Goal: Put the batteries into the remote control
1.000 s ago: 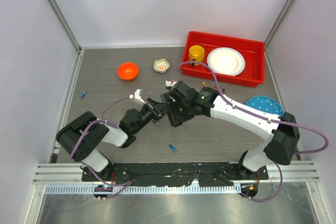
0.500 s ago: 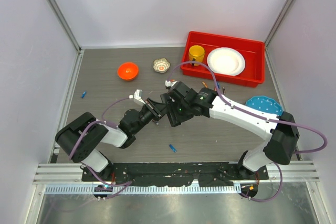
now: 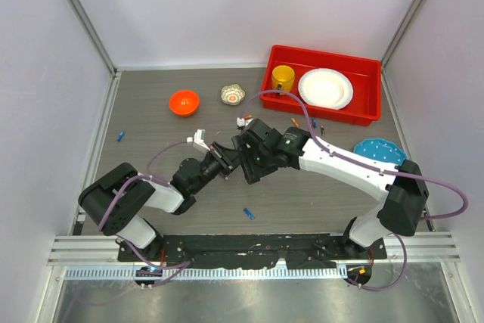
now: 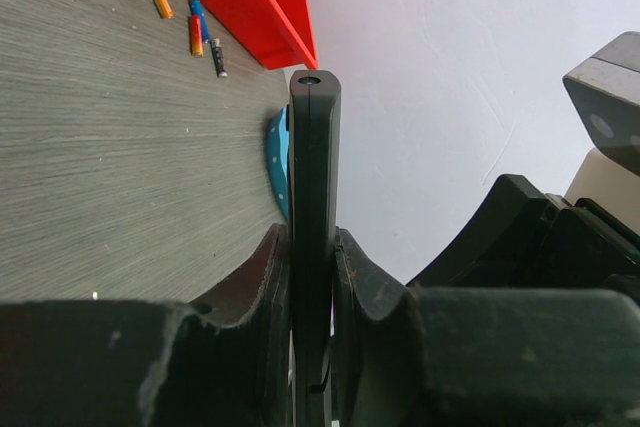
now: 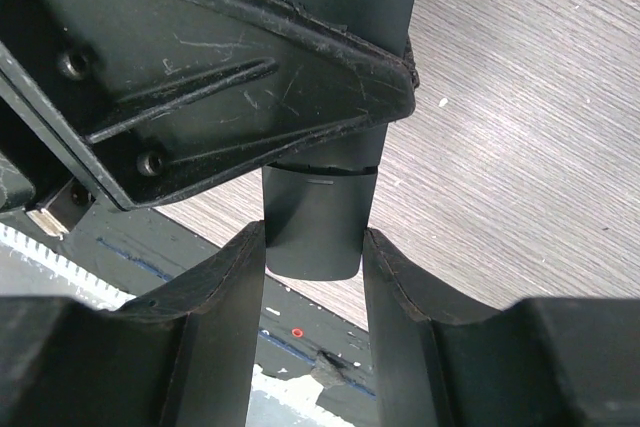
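My left gripper moves the remote outward next, tilting and lowering to release it on the clear tabletop by the patterned bowl, since that spot lies outward and below.
The remote control (image 4: 314,177) is a slim black bar, seen edge-on in the left wrist view. My left gripper (image 4: 313,247) is shut on its flat faces. In the right wrist view the remote's rounded end (image 5: 315,232) sits between the pads of my right gripper (image 5: 313,252), which is shut on its narrow sides. From above, both grippers meet over the table's middle, left gripper (image 3: 225,159) and right gripper (image 3: 248,166), and they hide the remote. Loose batteries lie on the table: a blue battery (image 3: 248,213) in front, another blue battery (image 3: 120,136) at far left, and several batteries (image 4: 196,35) by the red bin.
A red bin (image 3: 321,85) at the back right holds a yellow cup (image 3: 283,77) and a white plate (image 3: 326,88). A blue plate (image 3: 381,150) lies under the right arm. An orange bowl (image 3: 184,101) and a small patterned bowl (image 3: 233,94) stand at the back.
Both grippers and the remote have drifted very slightly left. Both grips are unchanged.
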You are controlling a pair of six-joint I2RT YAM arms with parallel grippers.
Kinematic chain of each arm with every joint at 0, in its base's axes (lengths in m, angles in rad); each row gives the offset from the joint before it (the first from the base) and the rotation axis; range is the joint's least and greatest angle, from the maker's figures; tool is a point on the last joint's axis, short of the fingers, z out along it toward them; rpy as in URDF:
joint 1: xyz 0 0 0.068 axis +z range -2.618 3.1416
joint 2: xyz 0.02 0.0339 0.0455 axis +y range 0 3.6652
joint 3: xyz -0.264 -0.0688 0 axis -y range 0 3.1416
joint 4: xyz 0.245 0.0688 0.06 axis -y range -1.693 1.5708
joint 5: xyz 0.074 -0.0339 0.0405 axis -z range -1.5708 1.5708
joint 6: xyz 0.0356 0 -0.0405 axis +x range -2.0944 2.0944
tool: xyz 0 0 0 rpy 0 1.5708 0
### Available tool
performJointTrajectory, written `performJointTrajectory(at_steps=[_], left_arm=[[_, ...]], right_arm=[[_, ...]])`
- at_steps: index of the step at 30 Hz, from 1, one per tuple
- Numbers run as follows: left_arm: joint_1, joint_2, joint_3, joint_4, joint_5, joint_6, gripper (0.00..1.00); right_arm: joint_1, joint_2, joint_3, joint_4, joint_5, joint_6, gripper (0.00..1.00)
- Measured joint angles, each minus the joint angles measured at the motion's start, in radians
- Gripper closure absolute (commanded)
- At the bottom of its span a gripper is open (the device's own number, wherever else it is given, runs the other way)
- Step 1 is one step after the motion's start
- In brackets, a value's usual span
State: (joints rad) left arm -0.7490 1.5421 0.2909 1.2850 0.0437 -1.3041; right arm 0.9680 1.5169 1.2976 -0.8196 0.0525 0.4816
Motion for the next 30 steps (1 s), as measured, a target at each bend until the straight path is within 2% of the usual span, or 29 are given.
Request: performJointTrajectory(at_steps=[30], left_arm=[[-0.035, -0.023, 0.000, -0.028, -0.051, 0.002, 1.00]], right_arm=[[-0.012, 0.008, 0.000, -0.005, -0.005, 0.004, 0.99]])
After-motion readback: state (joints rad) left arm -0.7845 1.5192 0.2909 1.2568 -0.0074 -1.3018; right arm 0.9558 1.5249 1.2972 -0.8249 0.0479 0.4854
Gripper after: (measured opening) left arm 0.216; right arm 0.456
